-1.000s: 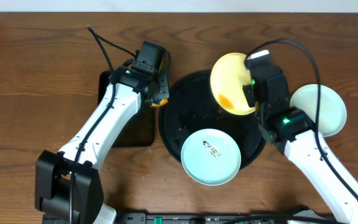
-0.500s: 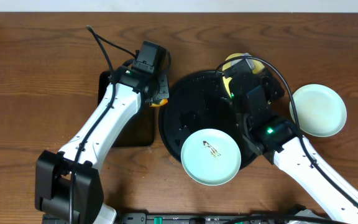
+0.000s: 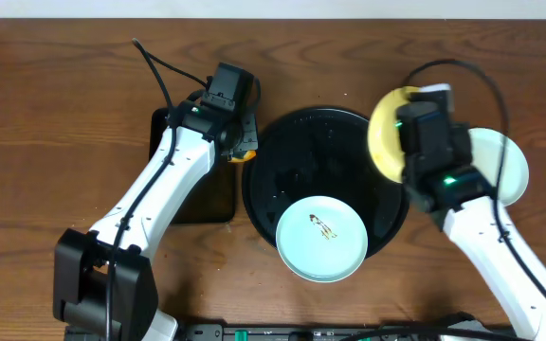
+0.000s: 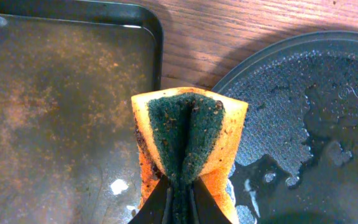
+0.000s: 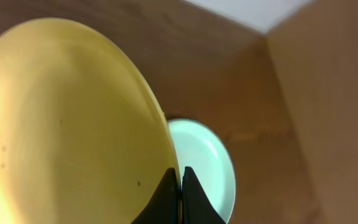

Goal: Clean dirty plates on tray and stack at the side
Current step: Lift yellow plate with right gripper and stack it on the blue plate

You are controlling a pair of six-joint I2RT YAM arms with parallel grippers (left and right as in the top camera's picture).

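A mint plate [image 3: 493,166] [image 5: 201,169] is on the wood beside the tray, so next my right gripper will lower the yellow plate onto it and tilt the yellow plate flatter.
My right gripper [image 5: 179,186] is shut on the rim of the pale yellow plate [image 3: 385,133], holding it on edge above the right rim of the round black tray [image 3: 292,142]; the plate fills the left half of the right wrist view [image 5: 67,130]. A mint plate [image 3: 512,166] lies on the wood to the right and shows under the yellow one [image 5: 207,162]. A second mint plate [image 3: 321,239] with a small printed figure sits at the tray's front. My left gripper [image 4: 180,199] is shut on an orange-and-green sponge [image 4: 188,137], held between the tray [image 4: 303,118] and the rectangular tray.
The rectangular black tray [image 3: 202,204] lies left of the round tray under the left arm; its wet, stained floor shows in the left wrist view [image 4: 55,112]. Water drops lie on the round tray. Wood-grain table [image 3: 55,123] surrounds everything.
My right gripper has carried the yellow plate from over the tray's back to the right, toward the mint plate on the wood, turning it on edge. The left arm has not moved.
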